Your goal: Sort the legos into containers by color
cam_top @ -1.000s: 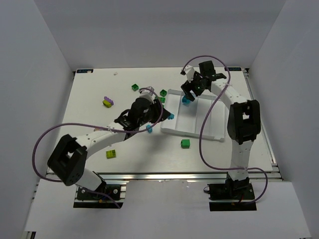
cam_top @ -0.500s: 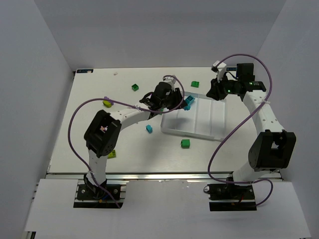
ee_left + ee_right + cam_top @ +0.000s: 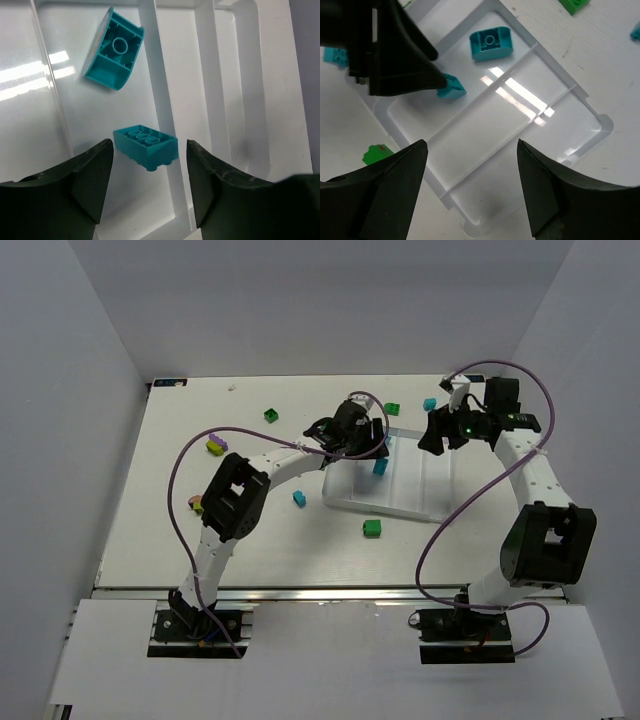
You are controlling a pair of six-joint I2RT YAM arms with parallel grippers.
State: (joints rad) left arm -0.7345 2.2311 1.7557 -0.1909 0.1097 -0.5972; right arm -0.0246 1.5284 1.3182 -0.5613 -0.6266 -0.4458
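My right gripper should next move outward past the far edge of the tray and go down to the cyan brick there (image 3: 429,404) (image 3: 635,33), which is still outside the tray's section with the cyan pieces.
The white tray (image 3: 385,508) lies right of centre. My left gripper (image 3: 366,436) hangs open over its second compartment from the left. In the left wrist view the gripper (image 3: 149,172) is open, and a cyan brick (image 3: 145,146) sits just beyond the fingertips, by a ridge of the tray (image 3: 165,90). A curved cyan piece (image 3: 114,50) lies upside down farther on. My right gripper (image 3: 440,430) is open and empty over the tray's far right. The right wrist view shows it (image 3: 471,150) above the tray (image 3: 540,115), with both cyan pieces (image 3: 451,85) (image 3: 491,44) in the second compartment from the left.
Loose on the table: green bricks (image 3: 271,415) (image 3: 392,408) (image 3: 372,528), cyan bricks (image 3: 429,404) (image 3: 299,498), and a purple and lime pair (image 3: 215,445). An orange-brown and lime piece (image 3: 197,505) shows beside the left arm. White walls close in the table.
My left gripper moved right over the tray and opened. The cyan brick it held now lies in the tray's second compartment from the left. My right gripper moved well to the right and up.
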